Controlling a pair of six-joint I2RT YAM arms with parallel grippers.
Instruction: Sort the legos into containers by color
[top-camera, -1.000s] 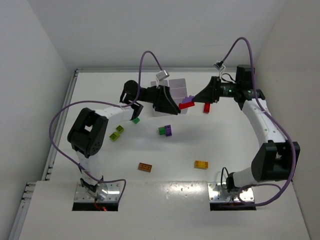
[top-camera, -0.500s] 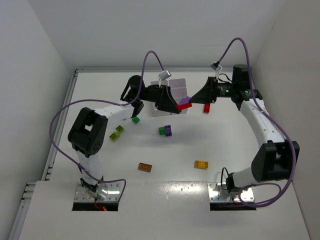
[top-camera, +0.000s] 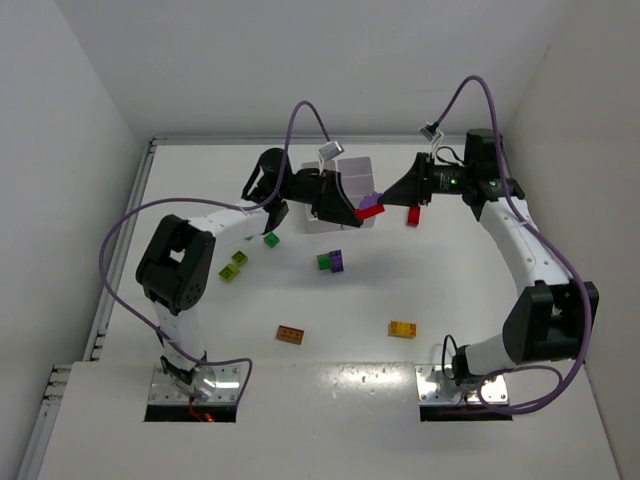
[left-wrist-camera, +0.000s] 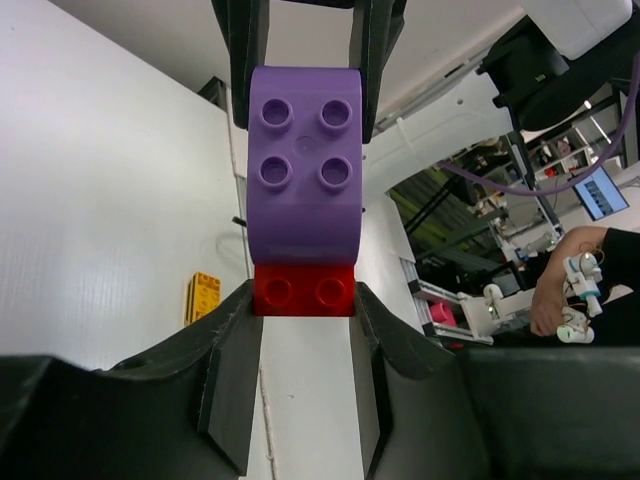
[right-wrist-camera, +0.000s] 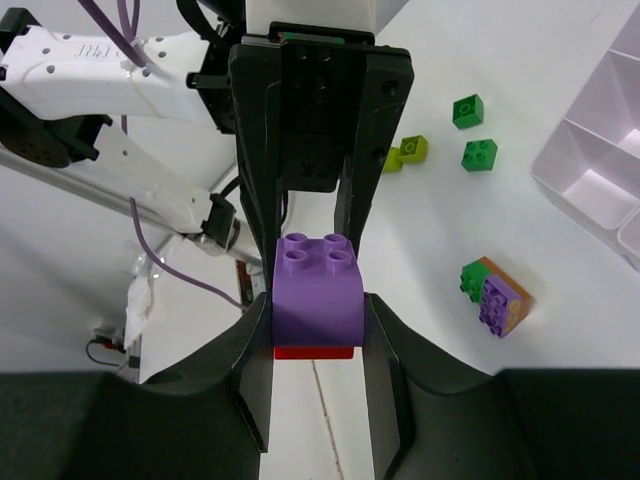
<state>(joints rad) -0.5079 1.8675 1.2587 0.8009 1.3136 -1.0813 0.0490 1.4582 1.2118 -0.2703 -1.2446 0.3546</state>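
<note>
The left gripper pulls its red brick off the purple one next. It then lowers and releases its brick on the tabletop beside the loose red brick, since their colors match.
A purple brick (top-camera: 372, 202) with a red brick (top-camera: 366, 213) stuck to it hangs in the air between both arms, in front of the white tray (top-camera: 352, 168). My left gripper (top-camera: 352, 209) is shut on the red brick (left-wrist-camera: 304, 290), its fingers pressing both sides. My right gripper (top-camera: 393, 196) is shut on the purple brick (right-wrist-camera: 316, 295) from the opposite side. In the left wrist view the purple brick (left-wrist-camera: 304, 165) sits between the right arm's fingers at the top. Part of the tray is hidden behind the left gripper.
Loose on the table lie a red brick (top-camera: 412, 216), two green bricks (top-camera: 271, 240), two lime bricks (top-camera: 234, 265), a green and purple stack (top-camera: 331, 261), an orange-brown brick (top-camera: 290, 334) and a yellow brick (top-camera: 402, 328). White walls enclose the table.
The left gripper's jaws have closed in onto the red brick. The right gripper and the joined bricks shifted slightly to the left early in the second and have held still since.
</note>
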